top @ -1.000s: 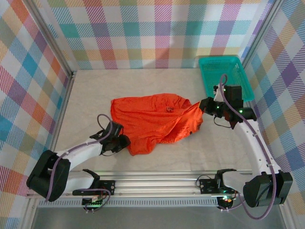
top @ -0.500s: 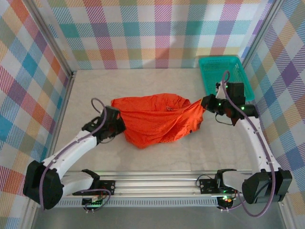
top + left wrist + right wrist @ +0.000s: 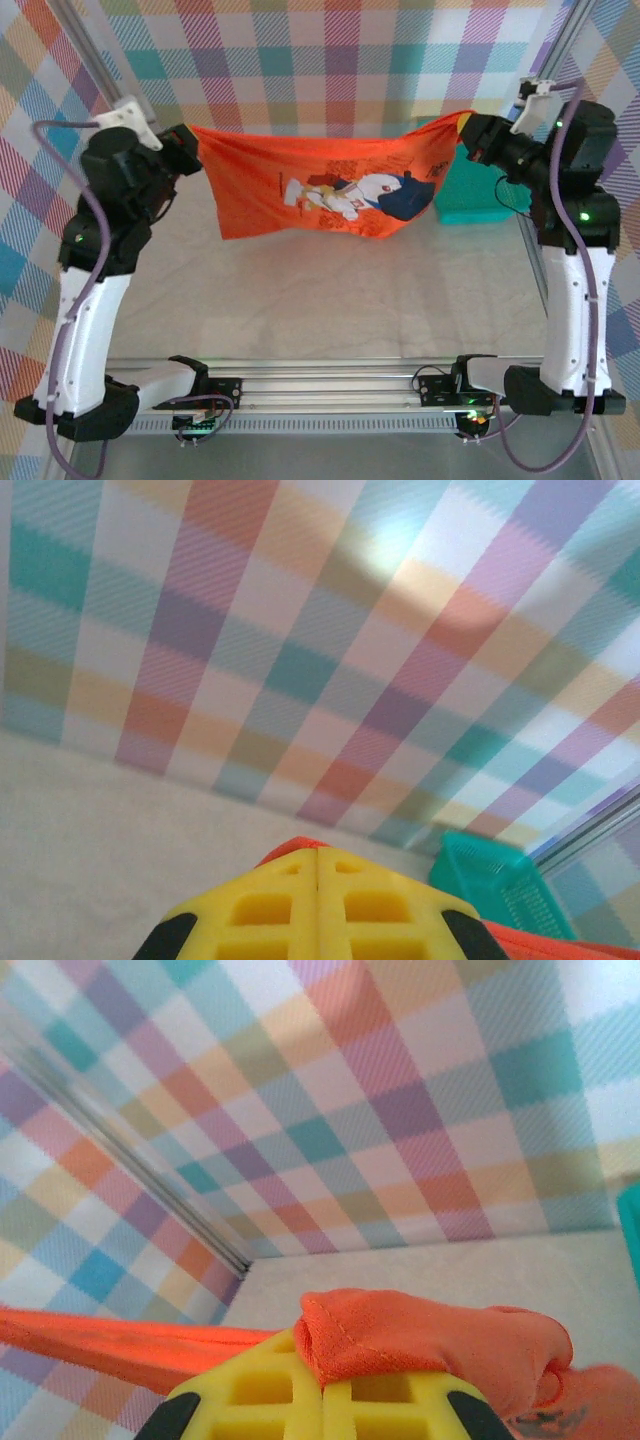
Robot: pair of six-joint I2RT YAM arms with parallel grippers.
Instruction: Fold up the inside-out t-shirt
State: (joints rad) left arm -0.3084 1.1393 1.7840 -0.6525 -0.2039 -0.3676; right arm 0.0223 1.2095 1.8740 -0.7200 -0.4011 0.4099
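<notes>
Next I should swing my left gripper up, then lower it onto the far tabletop below to release the shirt's corner, as the shirt [image 3: 420, 1340] hangs in midair.
The bright orange-red t-shirt [image 3: 320, 185] hangs stretched in the air between both arms, its cartoon print [image 3: 355, 195] facing the top camera. My left gripper [image 3: 188, 140] is shut on the shirt's left corner, high above the table. My right gripper [image 3: 468, 128] is shut on the right corner at about the same height. In the left wrist view a sliver of orange cloth [image 3: 292, 847] pokes out behind the closed yellow fingers [image 3: 260, 910]. In the right wrist view a folded hem of the shirt [image 3: 420, 1340] bulges over the closed yellow fingers [image 3: 260, 1390].
A teal basket [image 3: 478, 185] stands at the back right of the table, partly behind the shirt, and it shows as the teal basket [image 3: 490, 880] in the left wrist view. Checked walls surround the beige table surface [image 3: 330, 300].
Both arms have risen, the left from table level and the right from already well above it, lifting the crumpled shirt off the table and spreading it wide in the air. The print now faces the camera.
</notes>
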